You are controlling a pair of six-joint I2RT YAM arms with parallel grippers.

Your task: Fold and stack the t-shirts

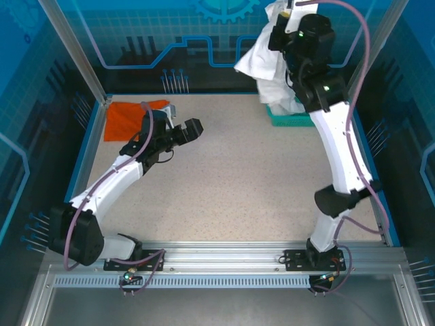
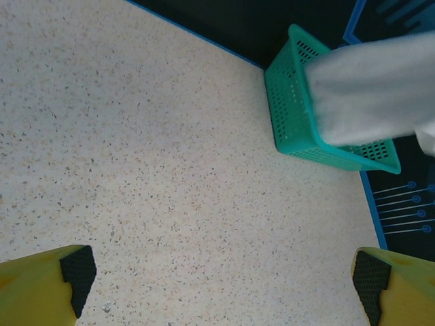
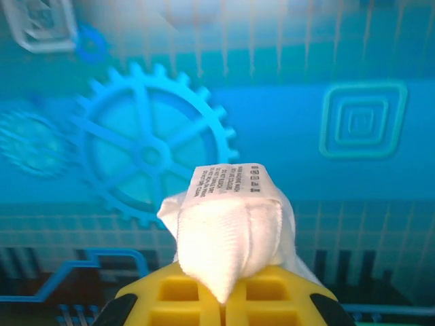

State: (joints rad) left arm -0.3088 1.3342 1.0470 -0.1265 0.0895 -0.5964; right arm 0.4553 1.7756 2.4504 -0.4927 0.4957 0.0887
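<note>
The bunched shirt will next go back from above the basket and down over the middle of the table in my right gripper, because the table is open there.
High at the back right, my right gripper (image 1: 289, 10) is shut on the white t-shirt (image 1: 268, 58), which hangs bunched from it down toward the basket. In the right wrist view a fold of the white t-shirt (image 3: 228, 238) with its care label (image 3: 228, 182) sticks up from between the closed yellow fingers of the right gripper (image 3: 223, 305). The orange-red t-shirt (image 1: 126, 117) lies on the table at the back left. My left gripper (image 1: 187, 129) hovers just right of it, open and holding nothing. Bare table shows between the pads (image 2: 78, 272) of the left gripper (image 2: 224, 285).
A teal mesh basket (image 1: 289, 117) stands at the back right of the table, under the hanging shirt. In the left wrist view the basket (image 2: 299, 115) has the white t-shirt (image 2: 374, 88) hanging in front of it. The speckled table (image 1: 238, 183) has blue edging and walls around it.
</note>
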